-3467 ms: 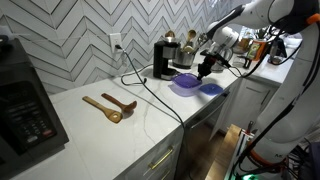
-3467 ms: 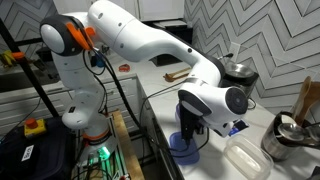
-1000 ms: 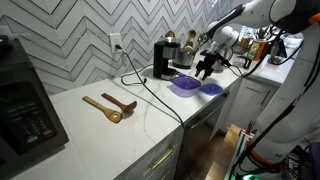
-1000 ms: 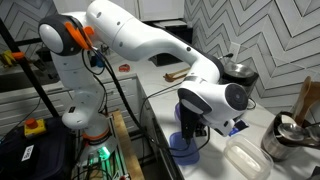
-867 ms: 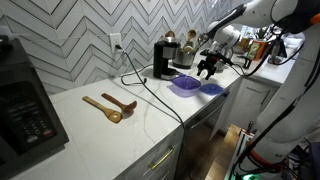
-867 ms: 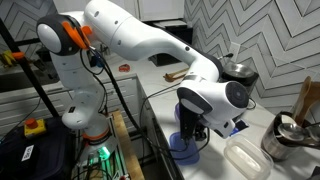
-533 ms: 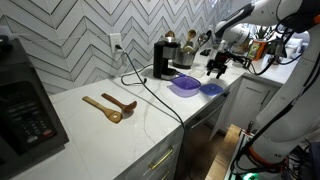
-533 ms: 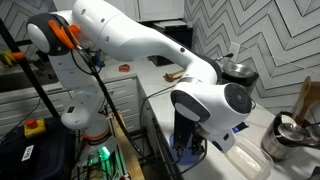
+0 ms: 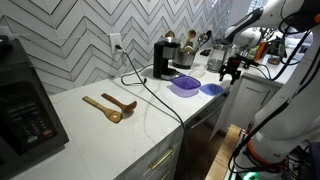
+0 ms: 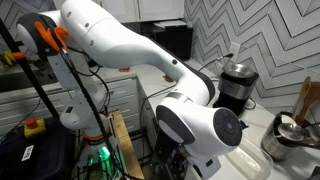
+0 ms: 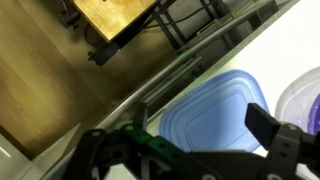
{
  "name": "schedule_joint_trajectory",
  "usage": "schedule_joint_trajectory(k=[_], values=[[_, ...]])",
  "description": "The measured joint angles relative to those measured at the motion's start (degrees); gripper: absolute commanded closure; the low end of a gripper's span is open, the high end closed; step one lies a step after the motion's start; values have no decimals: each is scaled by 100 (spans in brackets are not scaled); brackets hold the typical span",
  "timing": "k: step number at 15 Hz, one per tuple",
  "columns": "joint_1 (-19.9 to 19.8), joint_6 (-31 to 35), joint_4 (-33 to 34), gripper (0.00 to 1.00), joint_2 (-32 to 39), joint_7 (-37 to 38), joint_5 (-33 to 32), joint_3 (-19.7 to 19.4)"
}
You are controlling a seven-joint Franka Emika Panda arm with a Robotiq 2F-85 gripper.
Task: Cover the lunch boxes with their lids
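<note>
The flat lid lies below the open fingers, so my gripper lowers next and closes on the blue lid's corner (image 9: 220, 92) (image 11: 174, 119) by the counter's edge.
The blue lid (image 11: 222, 100) lies flat on the white counter near its edge, and the purple lid (image 11: 306, 92) is cut off at the right of the wrist view. Both lids show side by side in an exterior view, purple (image 9: 184, 85) and blue (image 9: 211, 89). A translucent box sits under the purple one, but none under the blue. My gripper (image 9: 232, 72) hangs past the counter's end, beside and above the blue lid. In the wrist view the gripper (image 11: 200, 120) is open and holds nothing. Another translucent box (image 10: 250, 162) peeks out behind the arm; no coloured lid shows on it.
A glass coffee pot (image 9: 165, 60) and cable stand behind the lids. Two wooden spoons (image 9: 110, 106) lie mid-counter. A black appliance (image 9: 25, 110) fills the near end. The arm's bulk (image 10: 195, 130) blocks most of an exterior view. Wooden floor (image 11: 60, 90) lies below the counter edge.
The gripper opened fully and swung away from above the blue lid, out past the counter's end. The arm now fills much more of the other exterior view. The lids stayed put.
</note>
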Motion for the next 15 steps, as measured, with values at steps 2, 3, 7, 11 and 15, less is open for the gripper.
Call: schedule_joint_trajectory(k=[2,3,7,11,15], values=[[-30,150,-112,0,5,0,21,-29],[-39,280,-168,0,14,0,33,-37],[-39,856,-367,6,79,-40,206,-41],[-35,1118,-412,48,178,-144,527,-21],[-35,1239,-412,42,285,-151,665,4]])
